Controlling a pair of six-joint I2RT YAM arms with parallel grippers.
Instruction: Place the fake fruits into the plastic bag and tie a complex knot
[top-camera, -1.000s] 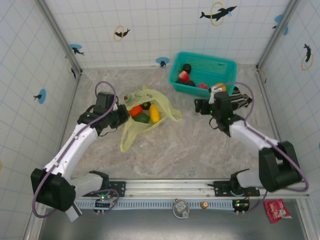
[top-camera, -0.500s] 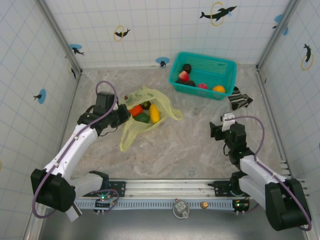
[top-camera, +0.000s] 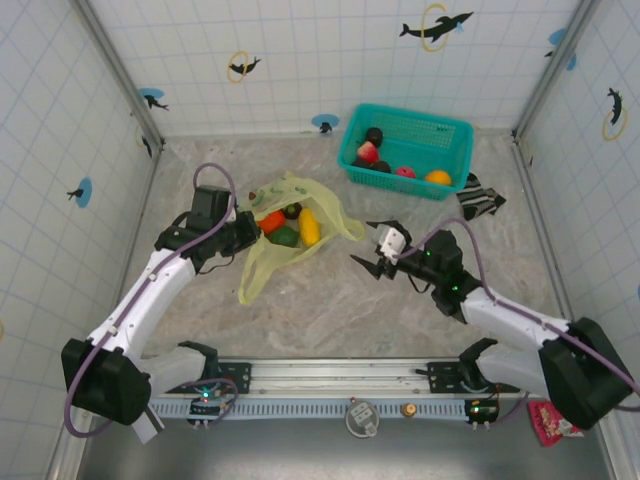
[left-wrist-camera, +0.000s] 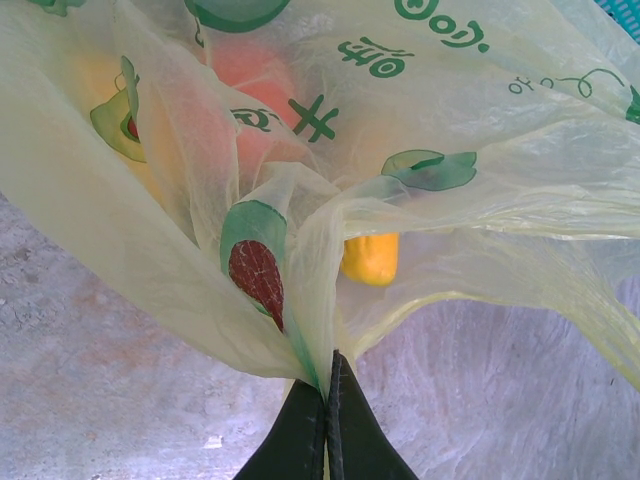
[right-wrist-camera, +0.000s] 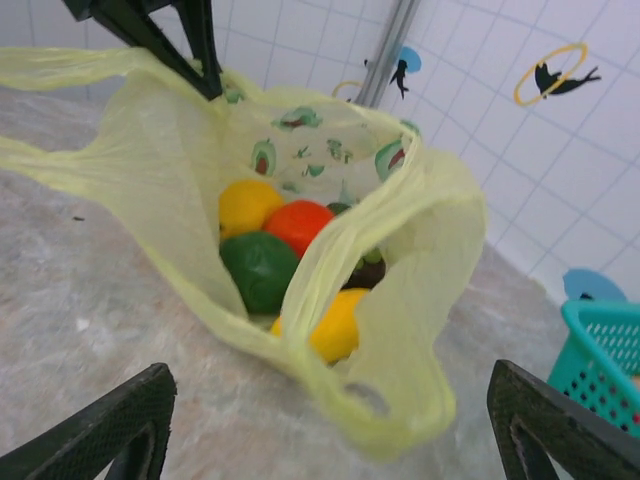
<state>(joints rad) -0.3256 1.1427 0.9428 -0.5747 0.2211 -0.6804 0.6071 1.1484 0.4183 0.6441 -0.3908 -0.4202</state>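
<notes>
The pinched bag edge (top-camera: 260, 232) (left-wrist-camera: 314, 366) at my left gripper's fingers will next go up and outward from above the fruits. My left gripper will lift the bag's opening around them this way, then release.
The yellow-green plastic bag (top-camera: 262, 262) lies open at centre left, and its mouth faces my right gripper. It holds several fake fruits: an orange one (top-camera: 271, 221), a green one (top-camera: 285, 236), a yellow one (top-camera: 309, 227) and a dark one (top-camera: 292, 211). My left gripper (top-camera: 248, 228) is shut on the bag's left edge (left-wrist-camera: 300, 330), pinching the film between its fingertips (left-wrist-camera: 345, 430). My right gripper (top-camera: 375, 255) stands open just right of the bag, with nothing between its fingers (right-wrist-camera: 100, 440). The bag's near handle loop (right-wrist-camera: 400, 410) lies in front of it. More fruits (top-camera: 404, 172) sit in the teal basket.
The teal mesh basket (top-camera: 452, 135) stands at the back right, with a striped cloth (top-camera: 480, 197) beside its right end. Tiled walls close in the table on three sides. Bare marbled tabletop lies between the bag and the arm bases.
My right arm pulled back from the basket, then swung left to the bag's mouth. The left gripper has kept its hold on the bag and has not moved.
</notes>
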